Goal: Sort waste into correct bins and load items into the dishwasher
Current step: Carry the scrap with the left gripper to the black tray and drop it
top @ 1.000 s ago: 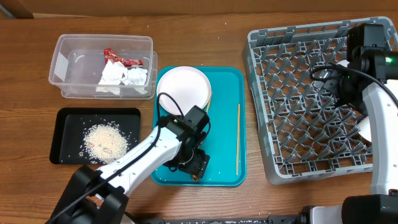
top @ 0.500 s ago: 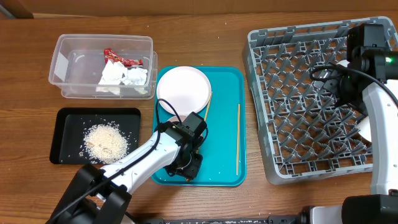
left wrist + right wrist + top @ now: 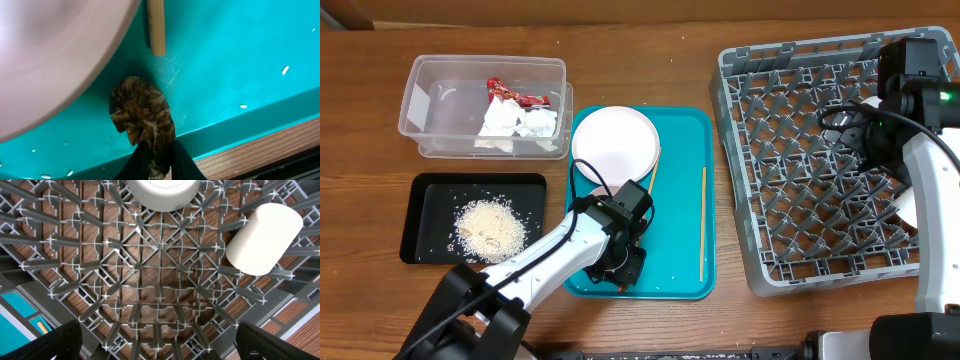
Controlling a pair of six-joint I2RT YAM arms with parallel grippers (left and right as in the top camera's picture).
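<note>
I should lift my left gripper and move it to the left in the overhead view to let go over the rice heap, since the black tray holds food waste.
My left gripper (image 3: 157,150) is shut on the small brown food scrap (image 3: 142,110), low over the teal tray (image 3: 680,270) near its front edge; from overhead the left gripper (image 3: 620,272) sits just below the round white-pink plate (image 3: 614,140). One chopstick (image 3: 703,222) lies on the tray's right side. The end of another chopstick (image 3: 156,27) shows beside the plate (image 3: 50,50). My right gripper (image 3: 160,345) hangs open above the grey dish rack (image 3: 790,150), where a white cup (image 3: 262,237) and a pale bowl (image 3: 162,192) rest on the pegs.
The clear tub (image 3: 425,100) at the back left holds the red wrapper (image 3: 515,95) and white napkins (image 3: 520,122). The black tray (image 3: 430,185) in front of it holds a heap of rice (image 3: 488,228). Stray rice grains (image 3: 285,70) dot the teal tray.
My left gripper moved toward the tray's front edge and closed on the brown scrap. The right arm has not moved.
</note>
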